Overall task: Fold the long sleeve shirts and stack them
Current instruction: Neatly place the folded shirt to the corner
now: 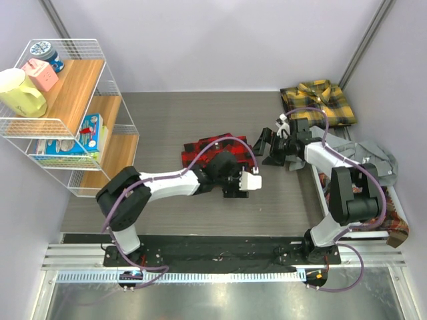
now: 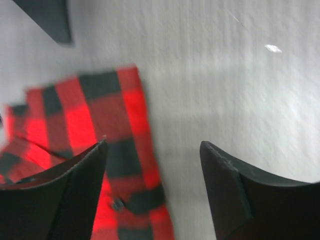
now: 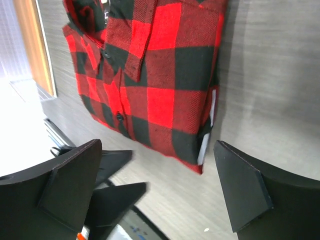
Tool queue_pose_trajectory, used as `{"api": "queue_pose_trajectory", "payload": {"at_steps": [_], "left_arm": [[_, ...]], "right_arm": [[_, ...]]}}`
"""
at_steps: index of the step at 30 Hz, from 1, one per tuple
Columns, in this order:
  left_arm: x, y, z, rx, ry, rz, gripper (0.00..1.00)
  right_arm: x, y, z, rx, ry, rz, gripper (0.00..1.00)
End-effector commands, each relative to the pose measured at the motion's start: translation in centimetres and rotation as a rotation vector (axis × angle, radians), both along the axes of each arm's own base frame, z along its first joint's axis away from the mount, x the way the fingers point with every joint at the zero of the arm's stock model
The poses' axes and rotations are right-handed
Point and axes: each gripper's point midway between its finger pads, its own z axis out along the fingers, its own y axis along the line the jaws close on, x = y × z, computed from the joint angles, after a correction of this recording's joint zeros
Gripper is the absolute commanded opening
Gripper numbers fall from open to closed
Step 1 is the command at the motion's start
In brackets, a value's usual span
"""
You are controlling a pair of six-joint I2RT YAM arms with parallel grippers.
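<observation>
My right gripper should next move down and toward the left in the top view, onto the folded side edge of the check shirt, because that edge is nearest to its open fingers.
A red-and-black check long sleeve shirt lies folded in the middle of the table. My left gripper hovers open at its near right corner. In the left wrist view the shirt's buttoned edge runs beside the left fingertip, and nothing is gripped. My right gripper stands open just right of the shirt. From the right wrist the folded shirt lies beyond the open gripper. A yellow-and-black plaid shirt lies at the back right. A grey shirt and an orange-brown plaid one are piled at the right.
A white wire shelf with wooden boards stands at the left, holding a yellow jug, a pink box and packets. A white tray rim borders the pile at the right. The left gripper's fingers show in the right wrist view.
</observation>
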Motion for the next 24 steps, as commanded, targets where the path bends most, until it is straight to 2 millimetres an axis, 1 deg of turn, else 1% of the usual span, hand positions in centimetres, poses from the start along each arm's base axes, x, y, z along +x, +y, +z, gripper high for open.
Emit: {"api": "queue_pose_trajectory", "payload": {"at_steps": [1, 2, 3, 5, 6, 8, 9, 10, 11, 12, 13, 14, 16, 17, 18, 19, 20, 24], "left_arm": [[3.7, -3.4, 1.8, -0.105, -0.236, 0.02, 0.72], [4.1, -3.7, 1.8, -0.107, -0.261, 0.02, 0.72], [4.3, -4.0, 0.5, -0.089, -0.264, 0.015, 0.72], [4.9, -4.3, -0.1, -0.076, -0.286, 0.021, 0.7], [5.0, -4.7, -1.1, -0.059, -0.288, 0.016, 0.69], [5.3, -4.7, -2.1, -0.039, -0.292, 0.024, 0.65], [5.9, -4.7, -2.1, -0.046, -0.292, 0.065, 0.6], [6.3, -4.6, -2.5, -0.044, -0.285, 0.092, 0.48], [6.5, -4.6, -2.2, -0.058, -0.28, 0.112, 0.42], [6.6, -4.4, -2.0, -0.084, -0.239, 0.14, 0.37], [6.5, -4.3, -1.3, -0.108, -0.22, 0.147, 0.29], [6.5, -4.2, -1.0, -0.124, -0.193, 0.149, 0.27], [6.3, -3.8, -0.3, -0.154, -0.12, 0.168, 0.23], [6.2, -4.0, 0.3, -0.166, -0.102, 0.166, 0.22], [6.6, -3.7, 0.6, -0.178, -0.089, 0.187, 0.2], [6.3, -3.5, 0.5, -0.178, -0.041, 0.195, 0.18], [6.6, -3.6, 1.4, -0.195, -0.032, 0.199, 0.17], [7.6, -2.7, 2.0, -0.204, -0.009, 0.241, 0.13]], "right_arm": [[0.7, -0.2, 2.6, 0.046, -0.051, -0.093, 1.0], [0.4, 0.0, 2.4, 0.06, -0.028, -0.099, 1.0], [0.0, 0.0, 2.0, 0.064, -0.008, -0.103, 1.0], [-0.2, 0.0, 1.6, 0.07, 0.013, -0.108, 1.0], [-0.3, 0.0, 1.3, 0.071, 0.027, -0.116, 1.0], [-0.5, 0.0, 0.9, 0.069, 0.042, -0.118, 1.0], [-0.6, 0.0, 0.6, 0.07, 0.054, -0.124, 1.0], [-0.6, -0.1, 0.4, 0.069, 0.06, -0.13, 1.0], [-0.7, -0.1, 0.2, 0.071, 0.067, -0.134, 1.0], [-1.0, -0.1, -0.1, 0.073, 0.08, -0.138, 1.0], [-1.1, 0.0, -0.2, 0.089, 0.099, -0.156, 1.0], [-0.7, 0.2, -0.2, 0.106, 0.086, -0.162, 1.0], [-0.9, 0.4, -0.7, 0.128, 0.114, -0.182, 1.0], [-0.6, 0.4, -0.8, 0.136, 0.108, -0.187, 1.0], [-0.5, 0.5, -0.9, 0.138, 0.113, -0.19, 1.0], [-0.5, 0.5, -1.0, 0.142, 0.122, -0.195, 1.0], [-0.4, 0.5, -1.1, 0.147, 0.126, -0.202, 1.0], [0.0, 0.6, -1.1, 0.152, 0.13, -0.212, 1.0]]}}
